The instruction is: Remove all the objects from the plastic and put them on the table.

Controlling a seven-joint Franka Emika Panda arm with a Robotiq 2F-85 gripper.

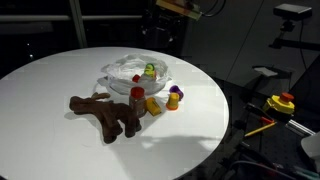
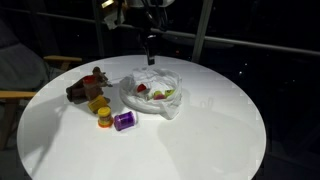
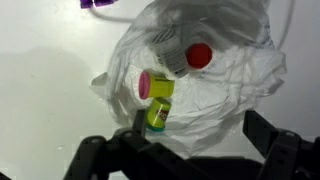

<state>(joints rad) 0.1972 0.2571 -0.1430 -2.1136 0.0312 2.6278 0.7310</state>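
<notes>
The open gripper comes down beside the pink-lidded green tub next and closes its fingers around the small green cylinder [image 1: 150,69] [image 3: 158,113], as it lies uncovered in the plastic below.
The wrinkly see-through plastic [image 1: 128,70] [image 2: 160,100] [image 3: 225,85] lies near the middle of the round white table [image 1: 60,140] [image 2: 200,140]. Inside it, the wrist view shows a white piece [image 3: 190,55], a round red piece beside it, a pink-lidded green tub [image 3: 155,88] and a second green tub [image 3: 155,120]. Beside the plastic, on the table, lie the brown plush toy [image 1: 100,112] [image 2: 86,86], a red-capped brown bottle [image 1: 137,98], two yellow pieces [image 1: 153,104] [image 2: 98,104] and a purple piece [image 1: 175,97] [image 2: 124,121]. My gripper [image 2: 150,45] [image 3: 197,127] hangs open above the plastic, holding nothing.
A dark bench with a yellow and red tool [image 1: 282,103] stands beyond the table's edge. A chair [image 2: 20,95] is at the table's side in an exterior view. The surroundings are dark.
</notes>
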